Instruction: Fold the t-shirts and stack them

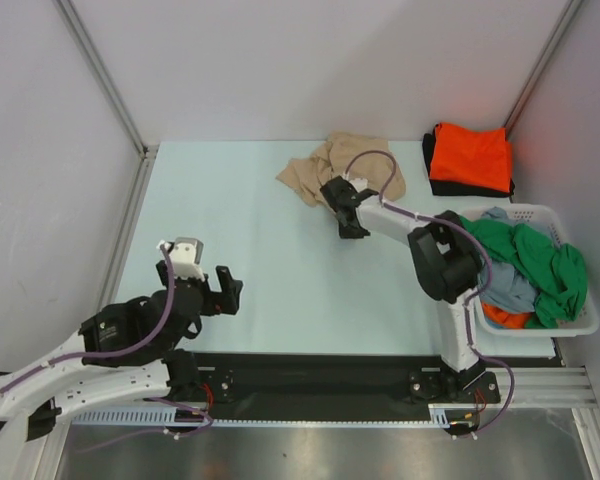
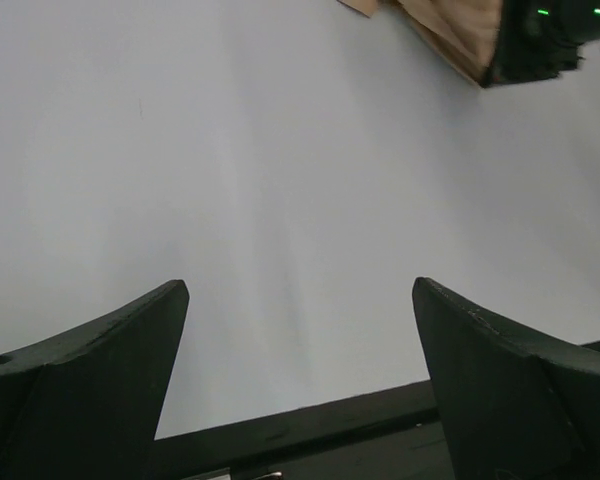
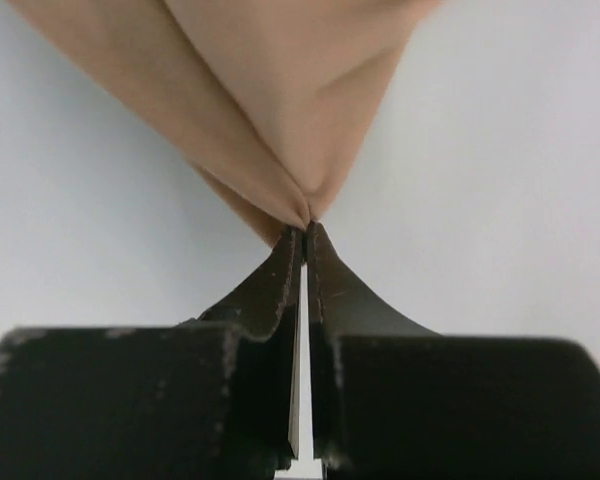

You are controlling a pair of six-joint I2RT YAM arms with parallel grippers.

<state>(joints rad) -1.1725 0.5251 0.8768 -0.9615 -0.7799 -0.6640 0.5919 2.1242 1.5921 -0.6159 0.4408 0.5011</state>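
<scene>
The tan t-shirt's loose corner sticks out from the crumpled cloth, and my left gripper will reach outward and down onto it next.
The tan t-shirt (image 1: 325,165) lies crumpled at the back middle of the table. My right gripper (image 1: 342,205) is shut on a pinch of the tan t-shirt (image 3: 280,90) at its near edge; the cloth fans out from the fingertips (image 3: 318,262). A corner of it shows in the left wrist view (image 2: 460,30). An orange t-shirt (image 1: 471,155) lies folded on a black one (image 1: 432,170) at the back right. Green (image 1: 540,260) and grey-blue (image 1: 508,285) t-shirts fill the basket. My left gripper (image 1: 226,288) is open and empty over bare table at the near left.
A white plastic laundry basket (image 1: 585,322) stands at the right edge, with a bit of orange cloth (image 1: 505,317) at its bottom. Grey walls enclose the table on three sides. A black rail runs along the near edge (image 1: 330,375).
</scene>
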